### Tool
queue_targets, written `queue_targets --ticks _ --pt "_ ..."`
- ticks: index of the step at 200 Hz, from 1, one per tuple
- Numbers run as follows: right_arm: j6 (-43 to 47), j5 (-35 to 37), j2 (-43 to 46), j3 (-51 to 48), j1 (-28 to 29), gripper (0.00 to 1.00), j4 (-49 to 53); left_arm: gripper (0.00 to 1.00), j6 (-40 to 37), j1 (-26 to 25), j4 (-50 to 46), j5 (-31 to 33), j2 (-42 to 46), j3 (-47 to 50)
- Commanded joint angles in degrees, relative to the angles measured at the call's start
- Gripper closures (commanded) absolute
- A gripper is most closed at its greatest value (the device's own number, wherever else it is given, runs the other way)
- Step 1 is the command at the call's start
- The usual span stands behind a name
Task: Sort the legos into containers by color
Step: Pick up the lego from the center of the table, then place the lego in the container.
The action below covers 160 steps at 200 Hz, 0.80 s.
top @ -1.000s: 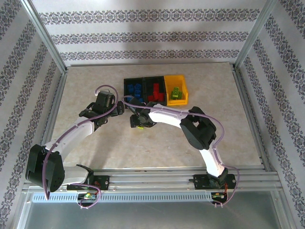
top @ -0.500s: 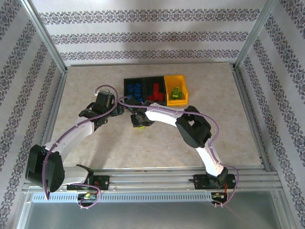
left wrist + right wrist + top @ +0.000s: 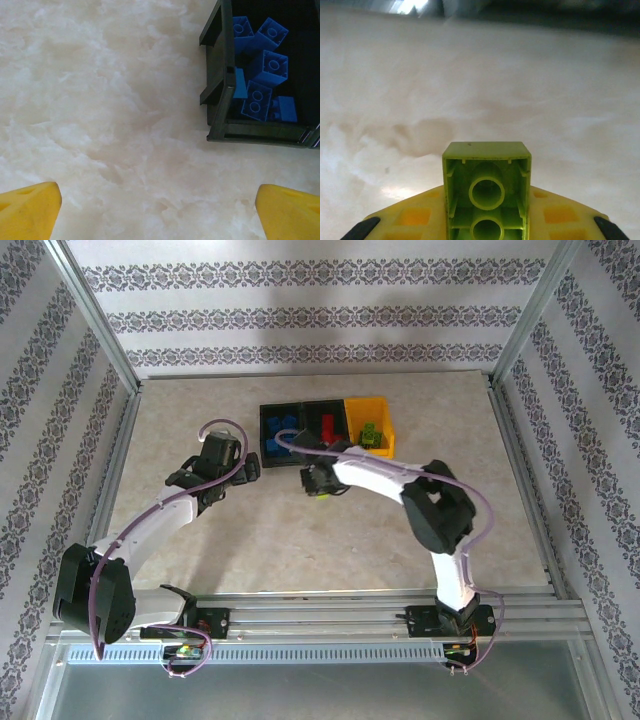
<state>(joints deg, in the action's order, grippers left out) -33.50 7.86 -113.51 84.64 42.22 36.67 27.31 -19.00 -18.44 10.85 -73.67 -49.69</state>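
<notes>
The yellow bin already holds the green legos, so my right gripper should swing outward and over it to release the lime green lego there.
My right gripper is shut on a lime green lego, seen from its hollow underside, above the bare table. In the top view that gripper hangs just in front of the containers, the green lego peeking out below it. The containers stand in a row: a black bin with blue legos, a black bin with red legos, and a yellow bin with green legos. My left gripper is open over bare table, left of the blue bin, with blue legos inside.
The marble-patterned table is ringed by an aluminium frame and patterned walls. The right arm arches over the middle of the table, bending from the near edge, the left one over the left side.
My right gripper has shut on the green lego and moved right and back toward the bins with it. The left arm has stayed still.
</notes>
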Motion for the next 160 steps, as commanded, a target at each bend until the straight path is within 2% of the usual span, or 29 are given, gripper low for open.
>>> queue_targets --ticks 1,24,68,160 --pt "2.7 2.9 6.8 -1.6 -4.1 0.83 -0.9 0.0 0.3 1.2 0.5 1.1 1.5 0.8" --pt "4.5 3.5 9.5 -1.3 -8.4 0.83 -1.0 0.0 0.3 1.2 0.5 0.9 1.6 0.6" --pt "7.2 3.6 9.6 1.5 -13.0 0.81 -3.6 0.0 0.4 1.3 0.3 0.8 1.5 0.5" --pt "11.8 4.9 -3.8 15.3 -19.2 0.79 -5.4 0.0 0.0 1.4 -1.1 1.0 1.7 0.2"
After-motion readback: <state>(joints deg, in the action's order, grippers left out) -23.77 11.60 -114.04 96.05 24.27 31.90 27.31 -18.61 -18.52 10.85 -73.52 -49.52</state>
